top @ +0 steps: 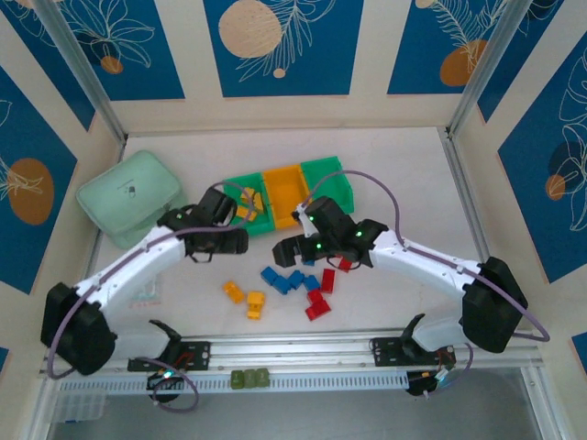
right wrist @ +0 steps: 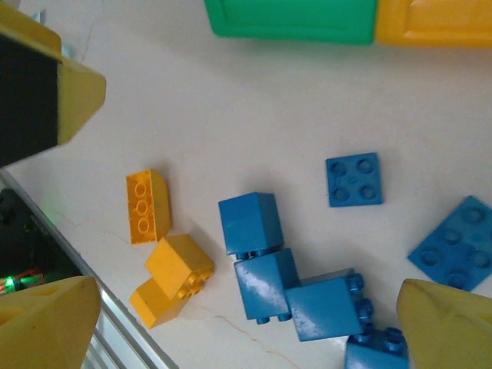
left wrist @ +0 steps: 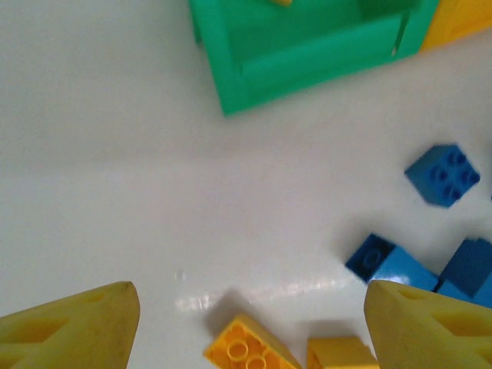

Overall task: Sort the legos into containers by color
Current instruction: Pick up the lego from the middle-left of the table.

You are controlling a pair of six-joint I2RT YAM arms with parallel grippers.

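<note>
My left gripper is going down and back next and will turn its fingers across the far end of the single yellow brick, because the table is bare on both sides of that end of the brick.
Three bins stand in a row at the back: a green bin holding yellow bricks, an orange bin and a second green bin. Loose on the table are yellow bricks, blue bricks and red bricks. My left gripper hangs open in front of the left green bin, above two yellow bricks with nothing held. My right gripper is open over a cluster of blue bricks, with yellow bricks to one side.
A mint-green soft pouch lies at the back left. Two blue bricks lie studs up between the blue cluster and the bins. The metal rail runs along the near table edge. The two grippers hang close together at mid-table.
</note>
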